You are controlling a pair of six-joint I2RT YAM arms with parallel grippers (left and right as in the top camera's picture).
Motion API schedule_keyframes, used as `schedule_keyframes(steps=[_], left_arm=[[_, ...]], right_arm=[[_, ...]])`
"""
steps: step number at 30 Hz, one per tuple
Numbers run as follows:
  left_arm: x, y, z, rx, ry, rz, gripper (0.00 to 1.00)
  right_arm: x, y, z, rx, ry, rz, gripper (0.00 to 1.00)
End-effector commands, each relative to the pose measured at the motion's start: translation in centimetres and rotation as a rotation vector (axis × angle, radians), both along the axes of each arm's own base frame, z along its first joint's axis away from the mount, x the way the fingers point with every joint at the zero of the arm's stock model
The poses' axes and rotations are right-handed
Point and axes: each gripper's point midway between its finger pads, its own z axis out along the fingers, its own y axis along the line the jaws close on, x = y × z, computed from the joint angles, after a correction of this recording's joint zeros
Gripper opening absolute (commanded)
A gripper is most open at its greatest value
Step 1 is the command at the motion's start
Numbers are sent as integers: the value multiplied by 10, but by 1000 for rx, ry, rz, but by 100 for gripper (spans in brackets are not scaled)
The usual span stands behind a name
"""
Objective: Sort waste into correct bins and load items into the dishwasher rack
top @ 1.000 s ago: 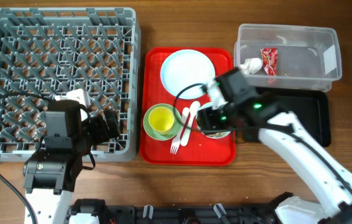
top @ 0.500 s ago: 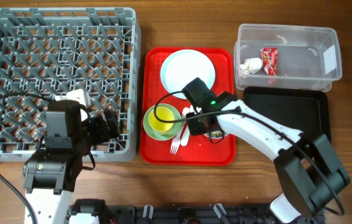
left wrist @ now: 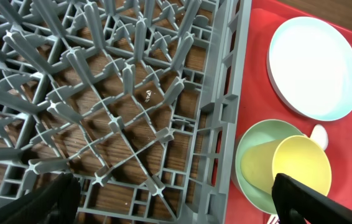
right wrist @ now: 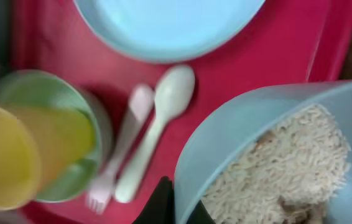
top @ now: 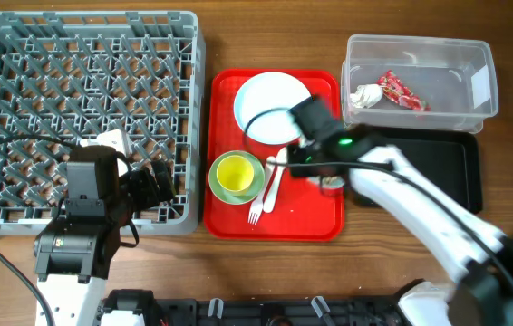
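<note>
My right gripper needs to tip the bowl over the black tray, because the bowl holds scraps, and then release it onto the plate. The white plate [top: 273,104] [right wrist: 173,25] lies outward of my right gripper.
My right gripper [right wrist: 179,205] is shut on the rim of the light blue bowl [right wrist: 269,155], which holds beige food scraps [right wrist: 275,174]. Overhead, that gripper [top: 318,172] sits over the red tray's right side, and the arm hides most of the bowl. On the tray lie the white plate [top: 273,104], the pale green bowl [top: 220,186] with the yellow cup [top: 235,172] in it, the fork [top: 258,204] and the spoon [top: 276,177]. My left gripper [left wrist: 176,208] hangs open over the front right corner of the grey dishwasher rack [top: 84,109], holding nothing.
The clear tub [top: 460,81] at the back right holds the red-and-white wrapper [top: 403,91] and the white napkin [top: 365,93]. The black tray [top: 447,167] lies in front of it. The flat red serving tray [top: 275,226] lies between rack and bins.
My right gripper has closed on the light blue bowl's rim while its arm shifted over the red tray. The left arm has not moved.
</note>
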Motion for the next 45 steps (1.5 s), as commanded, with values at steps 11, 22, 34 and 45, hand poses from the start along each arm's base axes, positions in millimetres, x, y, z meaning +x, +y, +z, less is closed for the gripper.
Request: schedule_keyframes(steps=[11,22,34,45], left_arm=[[3,1,8,6,-24,-5,100],[3,1,8,6,-24,-5,100],[3,1,8,6,-24,-5,100],[3,1,8,6,-23,-5,100]], right_arm=[[25,-122,27,714,140,-295,4],[29,-175,31,1243,92,-402,4],[35,-175,55,1324,-51,-250,4],[46,-181,61,1346,-31,-270,4]])
